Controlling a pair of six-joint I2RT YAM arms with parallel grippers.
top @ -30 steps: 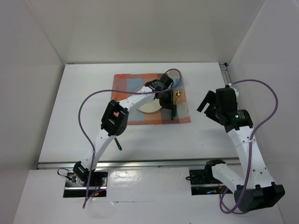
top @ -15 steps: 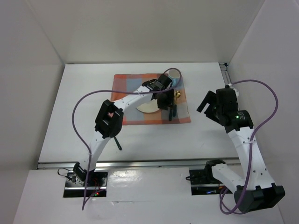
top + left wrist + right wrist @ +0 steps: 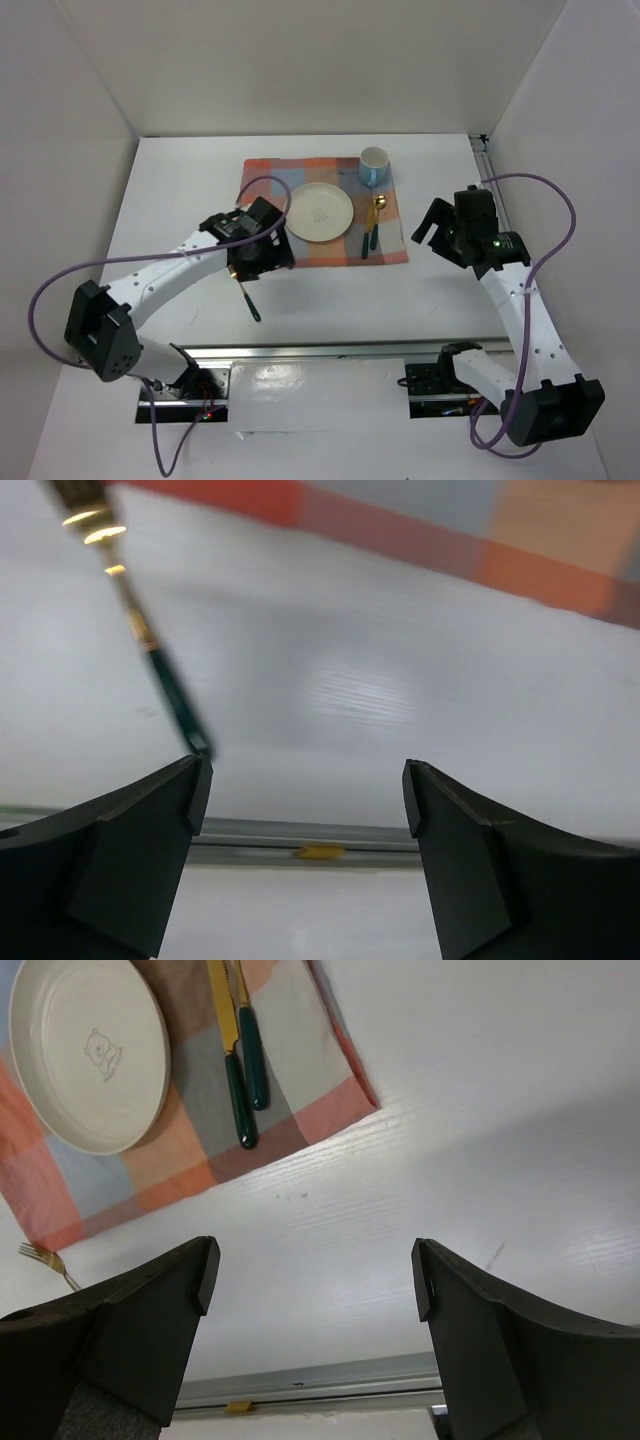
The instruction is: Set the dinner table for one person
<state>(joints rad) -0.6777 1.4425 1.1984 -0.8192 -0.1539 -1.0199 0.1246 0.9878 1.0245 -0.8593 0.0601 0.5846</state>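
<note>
The fork's dark green handle lies below, nearer my base and still outside my fingers, so my left gripper moves down and back onto it next.
The dinner table is a white top carrying a checked cloth. On the cloth sit a cream plate, a pale blue cup, and a gold knife and spoon with green handles side by side right of the plate. A gold fork with a dark green handle lies on bare table below the cloth's left corner. My left gripper hovers open just above the fork, holding nothing. My right gripper is open and empty, right of the cloth.
A metal rail runs along the table's near edge, and white walls enclose the back and sides. Purple cables loop off both arms. In the right wrist view the plate and the two utensils lie ahead, with the fork tines at the far left.
My left arm drew back from the cloth's right side to its near-left corner and its gripper opened. The utensil it held now lies on the cloth. The right arm shifted slightly.
</note>
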